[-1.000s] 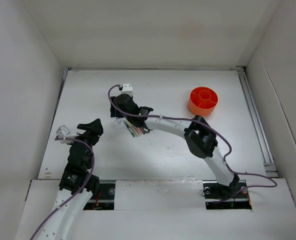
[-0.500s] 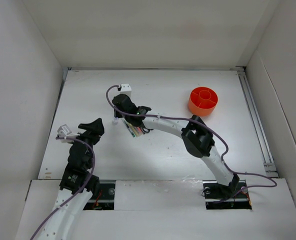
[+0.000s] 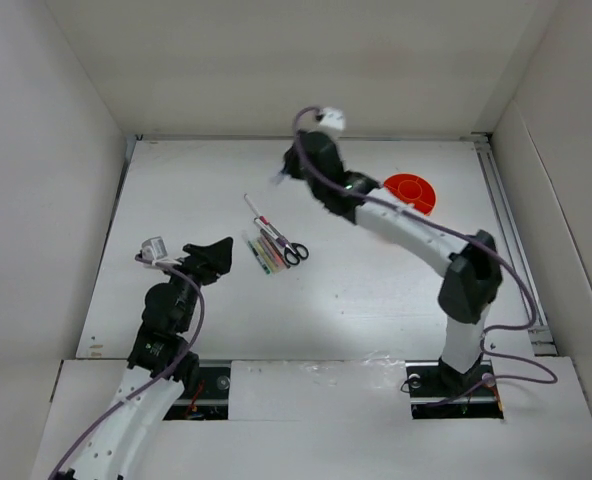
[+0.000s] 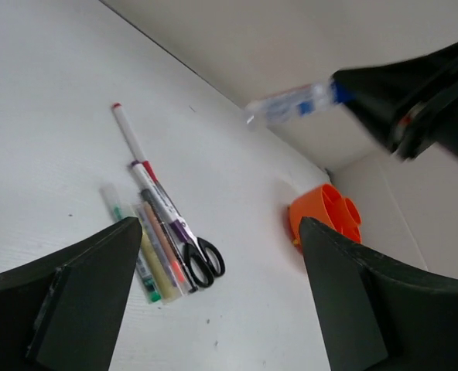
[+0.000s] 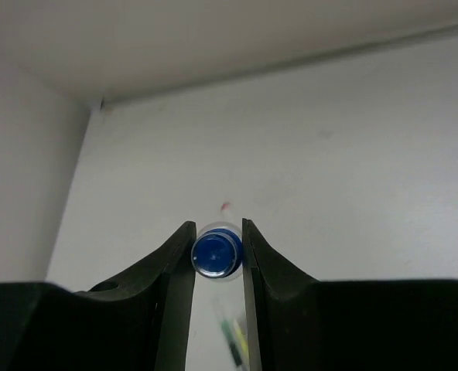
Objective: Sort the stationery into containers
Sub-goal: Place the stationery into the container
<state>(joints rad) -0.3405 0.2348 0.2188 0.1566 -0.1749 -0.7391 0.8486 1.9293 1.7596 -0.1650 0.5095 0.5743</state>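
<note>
My right gripper swings to the right in the top view and down to the orange tub's far section (image 3: 398, 184) next and releases the bottle, since that section is empty.
My right gripper (image 3: 288, 173) is raised above the table's far middle and shut on the small clear blue-capped bottle (image 5: 217, 253), which also shows in mid-air in the left wrist view (image 4: 289, 104). The rest of the stationery lies in a loose bunch on the table: coloured pens and markers (image 3: 266, 250), black-handled scissors (image 3: 294, 252), and a white red-tipped stick (image 4: 128, 133). The orange tub (image 3: 408, 193) with inner dividers stands at the back right, to the right of my right gripper. My left gripper (image 3: 224, 256) is open and empty, left of the bunch.
White walls enclose the table on the left, back and right. A metal rail (image 3: 511, 235) runs along the right edge. The right arm's elbow (image 3: 468, 285) stands high at the right.
My right gripper has lifted the bottle from the bunch of stationery and swung up and right, toward the back. My left gripper has shifted a little right toward the bunch.
</note>
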